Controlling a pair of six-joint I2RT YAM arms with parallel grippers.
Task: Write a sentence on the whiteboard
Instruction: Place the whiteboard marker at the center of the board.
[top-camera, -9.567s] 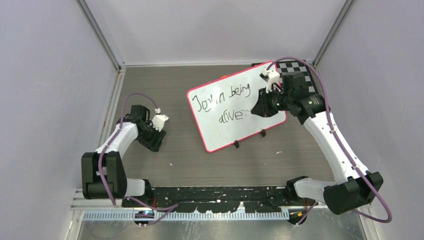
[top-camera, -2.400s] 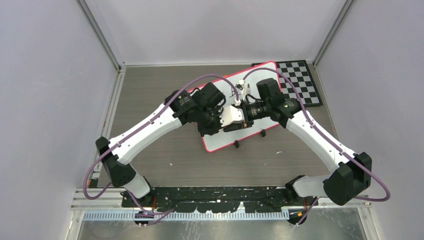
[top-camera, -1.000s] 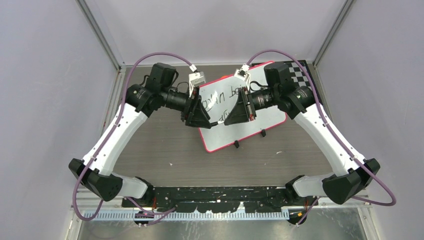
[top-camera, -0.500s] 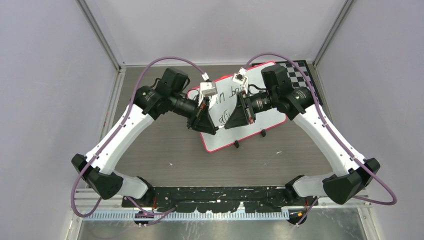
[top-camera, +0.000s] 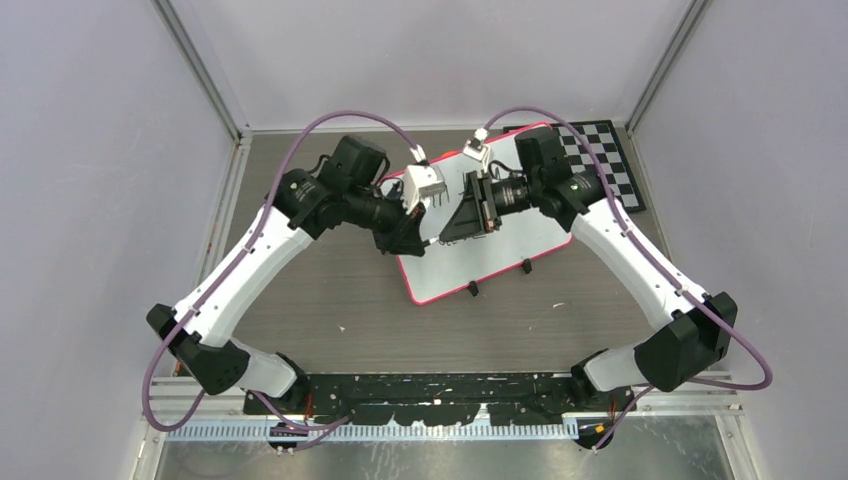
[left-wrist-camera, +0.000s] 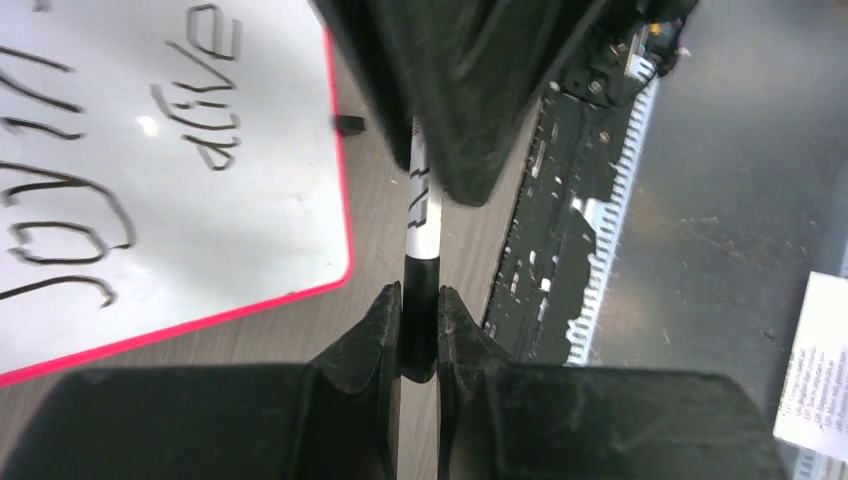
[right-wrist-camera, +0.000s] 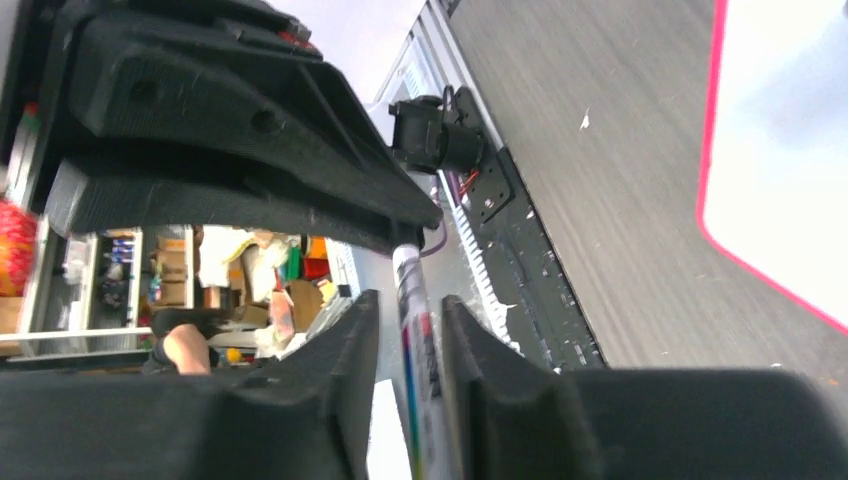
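Observation:
I next move my left gripper left in the top view and down to release the marker (left-wrist-camera: 421, 205), as the tabletop below that side is bare.
The whiteboard (top-camera: 520, 228) lies tilted on the table, pink-red rim, two black clips (top-camera: 526, 266) on its near edge. The sentence (left-wrist-camera: 205, 128) shows in the left wrist view, reading "Joyin … alive"; in the top view the arms cover it. A white marker (left-wrist-camera: 421, 205) spans between both grippers above the board's near-left part. My left gripper (left-wrist-camera: 420, 296) (top-camera: 412, 241) is shut on its black cap end (left-wrist-camera: 420, 325). My right gripper (right-wrist-camera: 405, 302) (top-camera: 449, 236) is opening around the marker's barrel (right-wrist-camera: 413, 335), facing the left one tip to tip.
A black-and-white checkerboard (top-camera: 600, 150) lies at the back right, partly under the whiteboard. The black rail (top-camera: 440, 388) with the arm bases runs along the near edge. Grey walls close the left, back and right sides.
The left arm came from the table's left to the board. Over the last second both grippers closed in on each other, and the left one now grips the marker's end.

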